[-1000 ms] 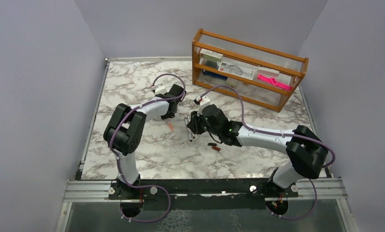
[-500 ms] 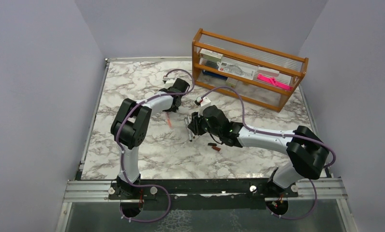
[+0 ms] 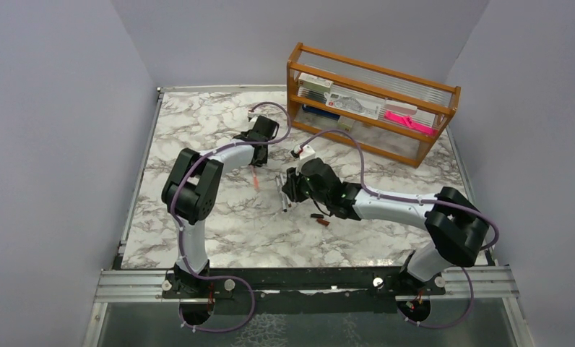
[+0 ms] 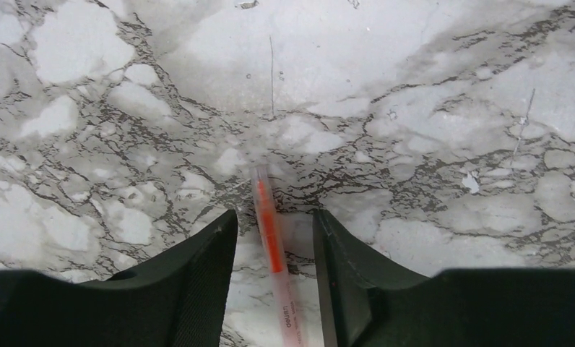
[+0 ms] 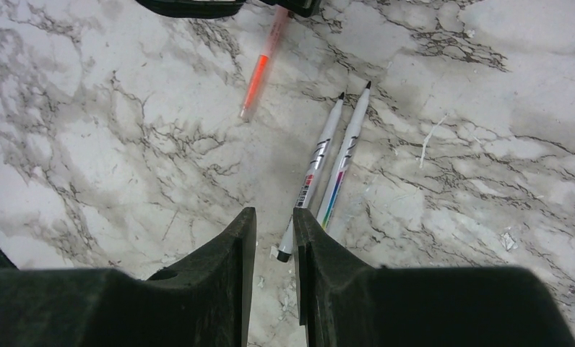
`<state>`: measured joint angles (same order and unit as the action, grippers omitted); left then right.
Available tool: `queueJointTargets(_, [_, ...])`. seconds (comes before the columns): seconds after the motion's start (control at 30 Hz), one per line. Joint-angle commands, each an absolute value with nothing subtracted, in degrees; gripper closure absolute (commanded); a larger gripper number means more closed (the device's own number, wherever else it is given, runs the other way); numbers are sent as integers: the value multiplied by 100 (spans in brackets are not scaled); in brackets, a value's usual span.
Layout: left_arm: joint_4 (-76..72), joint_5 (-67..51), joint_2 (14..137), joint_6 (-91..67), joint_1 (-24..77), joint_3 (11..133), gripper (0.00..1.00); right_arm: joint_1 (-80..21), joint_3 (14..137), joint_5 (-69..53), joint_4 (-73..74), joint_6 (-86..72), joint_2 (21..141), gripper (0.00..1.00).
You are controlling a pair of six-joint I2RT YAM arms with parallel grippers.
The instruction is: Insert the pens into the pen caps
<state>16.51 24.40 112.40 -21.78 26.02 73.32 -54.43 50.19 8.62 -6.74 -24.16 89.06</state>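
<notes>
My right gripper will lower first to get its fingers around the striped body of the rainbow-marked silvery-grey pen (image 3: 285,193), still outside their gap.
The translucent orange-red pen (image 4: 269,230) lies flat on the marble, and its end sits between the fingers of my open left gripper (image 4: 274,217), touching neither. It also shows in the top view (image 3: 256,179) and the right wrist view (image 5: 258,69). Two silvery-grey pens (image 5: 335,148) lie side by side with their dark tips pointing away. My right gripper (image 5: 274,213) hovers over their near ends with its jaws a narrow gap apart, holding nothing. A black cap (image 3: 316,215) and a dark red cap (image 3: 323,222) lie beside the right forearm.
A wooden rack (image 3: 371,101) with booklets and a bright pink strip (image 3: 407,119) stands at the back right. Grey walls close in the marble table (image 3: 198,137) on both sides. The two grippers (image 3: 256,160) (image 3: 287,191) are close together.
My left arm has stretched farther back and opened its fingers to let go of the orange-red pen. The right arm and the silvery pens have hardly moved.
</notes>
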Motion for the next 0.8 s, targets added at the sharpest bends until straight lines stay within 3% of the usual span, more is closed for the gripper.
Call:
queueJointTargets(0.0, [1643,1909,10933,-2365,2598,7104,52,-5454,5266,1147,-492,-2442,9185,74])
queueJointTargets(0.3, [1337,1463,10108,-2704,2601,6748,45,-5243,6012,1146,241,-2419,10026,73])
queueJointTargets(0.77, [1158,1177,8691,-2901,2585,6103,44,-5192,6603,1414,554,-2313,10943,73])
